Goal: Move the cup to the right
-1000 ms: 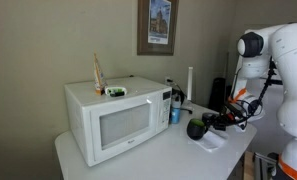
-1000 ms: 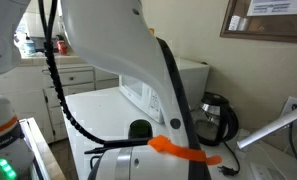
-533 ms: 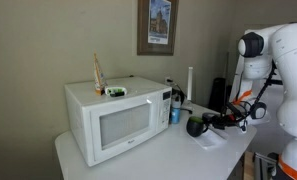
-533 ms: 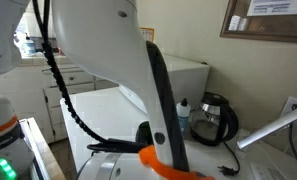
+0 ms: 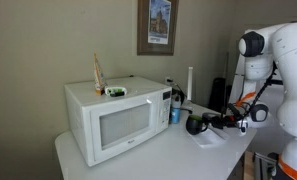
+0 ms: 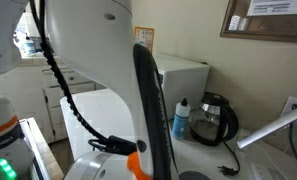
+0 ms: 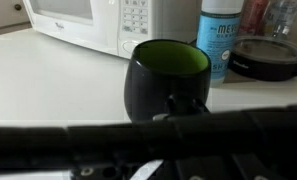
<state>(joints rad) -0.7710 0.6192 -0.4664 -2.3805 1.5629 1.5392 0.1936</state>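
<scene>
Next, my gripper moves the cup (image 7: 166, 78) a little farther outward, over the tabletop (image 7: 238, 96) before the blue bottle, and releases it, as that spot is bare.
The cup (image 5: 195, 125) is small, round and dark. It rests on the white table (image 5: 158, 155), to the right of the microwave (image 5: 113, 120). In the wrist view the cup (image 7: 166, 78) fills the middle, upright, with a green inside. My gripper (image 5: 210, 122) reaches in from the right. The dark fingers grip the cup's handle, so the gripper is shut on the cup. In an exterior view my arm (image 6: 138, 90) covers the middle and hides the cup.
A blue-labelled bottle (image 7: 220, 40) and a flat black ring-shaped object (image 7: 263, 58) stand just behind the cup. A black kettle (image 6: 216, 118) sits beside the bottle (image 6: 181, 118). The microwave's front (image 7: 88, 25) lies to the back left. The table edge is near my arm.
The cup has moved a little to the back with my gripper and barely shifted sideways. In an exterior view my arm has shifted a little left, uncovering the bottle.
</scene>
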